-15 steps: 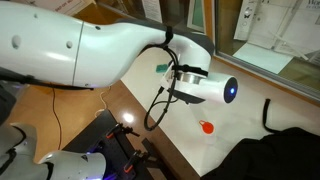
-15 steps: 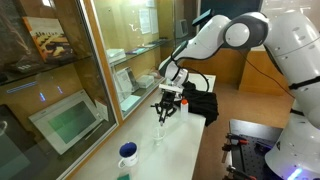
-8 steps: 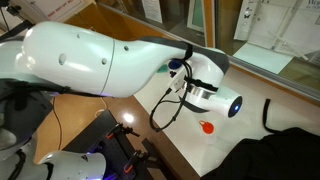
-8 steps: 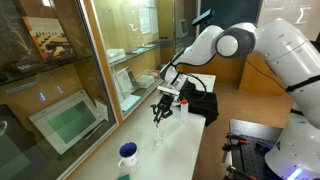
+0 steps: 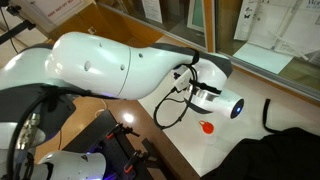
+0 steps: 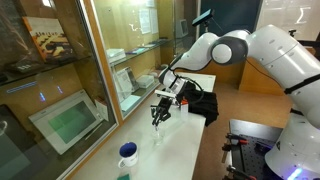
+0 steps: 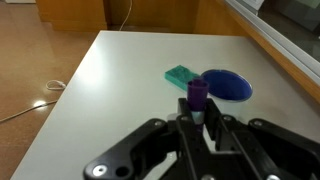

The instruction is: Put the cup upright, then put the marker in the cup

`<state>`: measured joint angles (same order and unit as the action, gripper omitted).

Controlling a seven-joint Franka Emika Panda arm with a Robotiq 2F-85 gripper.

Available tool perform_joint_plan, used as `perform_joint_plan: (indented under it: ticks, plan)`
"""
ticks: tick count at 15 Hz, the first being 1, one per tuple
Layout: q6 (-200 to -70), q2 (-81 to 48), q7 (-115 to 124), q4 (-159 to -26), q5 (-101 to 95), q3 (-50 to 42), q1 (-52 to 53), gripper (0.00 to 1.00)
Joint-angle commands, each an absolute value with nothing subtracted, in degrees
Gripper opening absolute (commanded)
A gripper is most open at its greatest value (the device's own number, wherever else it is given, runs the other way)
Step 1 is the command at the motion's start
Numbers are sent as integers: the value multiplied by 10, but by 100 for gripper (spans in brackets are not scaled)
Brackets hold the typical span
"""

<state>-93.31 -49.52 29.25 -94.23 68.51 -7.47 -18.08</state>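
The marker (image 7: 197, 93) still hangs at the opening of the clear cup, held in my fingers, so my gripper will lower it into that cup next and release it.
In the wrist view my gripper (image 7: 197, 114) is shut on the marker (image 7: 197, 93), whose purple-looking end sticks out past the fingertips. The white mug (image 7: 227, 86) lies just beyond it, to the right, and shows as a blue oval. In an exterior view the mug (image 6: 128, 153) stands upright near the table's near end, white with a blue mouth. There my gripper (image 6: 160, 114) hangs above the white table, with the marker at the opening of the clear cup. In an exterior view (image 5: 215, 95) the arm hides most of the gripper and the clear cup.
A flat green object (image 7: 181, 75) lies right beside the mug. A red-orange blob (image 5: 207, 127) lies on the white table (image 7: 110, 90). A black bag (image 6: 198, 104) sits behind the gripper. A glass cabinet (image 6: 60, 90) runs along one table side.
The arm has swung and now fills more of an exterior view. The gripper has shifted slightly lower, still shut on the marker.
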Motion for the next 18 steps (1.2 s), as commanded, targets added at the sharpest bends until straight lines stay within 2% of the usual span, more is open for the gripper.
perform_joint_plan:
  ticks: [1,18]
  plan:
    - [-920,-516,333,-911,688,-87,-168,5]
    - [-942,-566,327,-890,690,-95,-166,5]
